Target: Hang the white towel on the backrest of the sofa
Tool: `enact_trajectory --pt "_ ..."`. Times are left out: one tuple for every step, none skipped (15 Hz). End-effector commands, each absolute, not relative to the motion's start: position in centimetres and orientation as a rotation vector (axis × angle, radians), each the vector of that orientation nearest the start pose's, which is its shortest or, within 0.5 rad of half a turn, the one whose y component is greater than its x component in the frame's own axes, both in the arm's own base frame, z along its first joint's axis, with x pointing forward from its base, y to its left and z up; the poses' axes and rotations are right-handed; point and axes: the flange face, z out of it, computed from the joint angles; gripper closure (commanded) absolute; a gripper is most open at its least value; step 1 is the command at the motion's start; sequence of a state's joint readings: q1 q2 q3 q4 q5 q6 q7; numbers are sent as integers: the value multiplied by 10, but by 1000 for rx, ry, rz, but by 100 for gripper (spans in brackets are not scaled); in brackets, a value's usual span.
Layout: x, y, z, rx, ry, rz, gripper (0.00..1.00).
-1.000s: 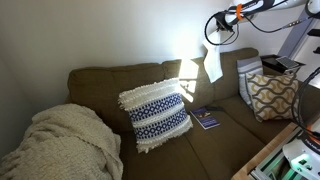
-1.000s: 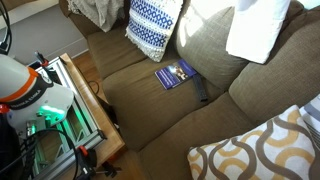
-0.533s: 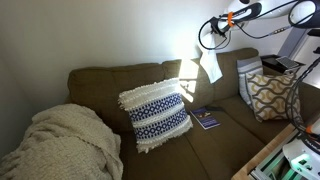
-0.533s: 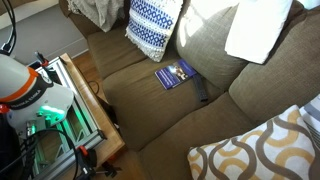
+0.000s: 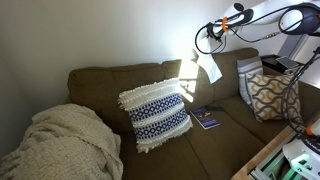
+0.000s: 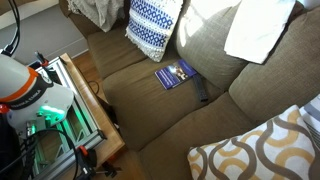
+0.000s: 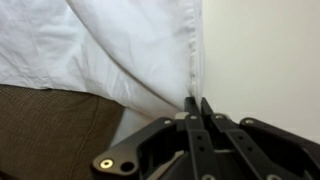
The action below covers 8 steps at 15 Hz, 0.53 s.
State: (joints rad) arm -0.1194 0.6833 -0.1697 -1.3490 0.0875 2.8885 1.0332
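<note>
The towel's lower part already hangs over the front of the sofa backrest, so next I will move my gripper down toward the top edge of the backrest and let go of the white towel (image 5: 211, 70) there.
The white towel (image 5: 211, 70) hangs from my gripper (image 5: 207, 42) above the top edge of the olive-brown sofa backrest (image 5: 105, 82). In an exterior view the towel (image 6: 258, 30) drapes over the backrest (image 6: 215, 45) near its top. In the wrist view my gripper (image 7: 197, 103) has its fingers pressed together on the towel's edge (image 7: 130, 45), with sofa fabric (image 7: 50, 125) below.
A white-and-navy fringed pillow (image 5: 155, 113) leans mid-sofa. A cream knitted blanket (image 5: 60, 145) lies on one end. A yellow patterned pillow (image 5: 270, 95) is at the other end. A blue book (image 6: 176, 73) and a dark remote (image 6: 201, 90) lie on the seat.
My gripper has carried the towel a little further along and down over the backrest. The towel's lower edge has shifted slightly.
</note>
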Motion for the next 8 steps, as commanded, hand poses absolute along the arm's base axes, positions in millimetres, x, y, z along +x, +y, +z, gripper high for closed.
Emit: enact_trajectory --pt "769 -197 423 -2043 1573 -1188 99" --pt "762 -191 427 -2070 1590 -1153 99" --pt "763 -190 426 -2071 1588 -1154 95" --pt "763 -190 426 -2072 1587 -1154 95" --pt "763 -190 426 -2072 1586 -1155 95" --pt "763 -189 426 -2072 1585 -1155 95" --pt "763 -189 426 -2072 1585 -1155 95" --pt "763 -189 426 -2072 1585 -1155 95"
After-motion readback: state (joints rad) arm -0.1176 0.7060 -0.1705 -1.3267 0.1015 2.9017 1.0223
